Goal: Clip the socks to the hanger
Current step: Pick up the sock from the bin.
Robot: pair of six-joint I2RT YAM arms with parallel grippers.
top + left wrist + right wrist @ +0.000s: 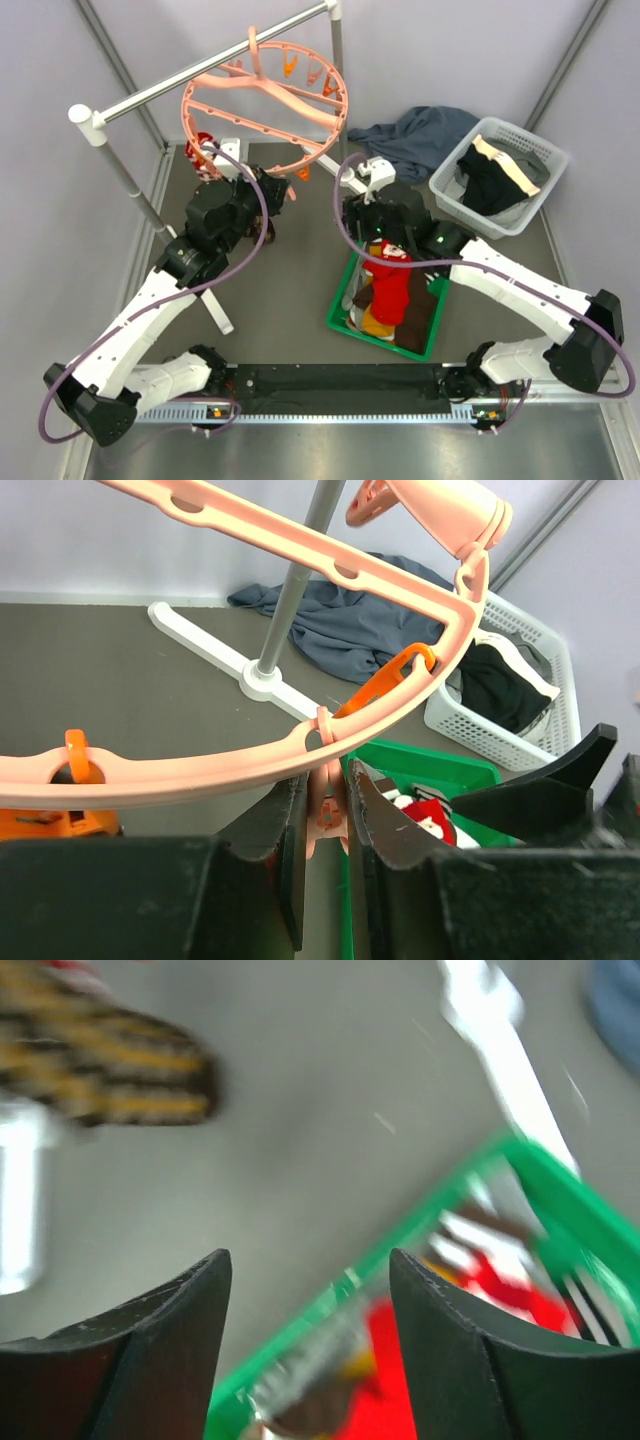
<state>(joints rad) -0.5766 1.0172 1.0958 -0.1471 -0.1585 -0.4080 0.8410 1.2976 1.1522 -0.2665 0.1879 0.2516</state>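
The far end of the plain red sock lies on top of the tray's pile, so my right gripper lowers open and draws back onto it next.
The salmon-pink round hanger (262,88) hangs from the grey rail at the back left. My left gripper (282,186) sits at its near rim (200,765), shut on a small pink clip (328,815) that hangs under the rim. A red-and-white sock (203,148) hangs at the hanger's left side. The other socks (390,290), red, brown and mustard, lie in a green tray (340,300). My right gripper (358,215) is open and empty just above the tray's far left corner (440,1200); the red sock (390,1390) shows blurred below the open gripper (310,1260). A blurred brown-and-yellow patterned sock (110,1070) shows at the top left.
The grey metal rail (210,65) crosses the back on white-footed posts (222,310). A dark blue-grey cloth (420,135) lies at the back right. A white basket (500,175) with black and cream garments stands next to it. An orange clip (385,685) hangs on the hanger rim.
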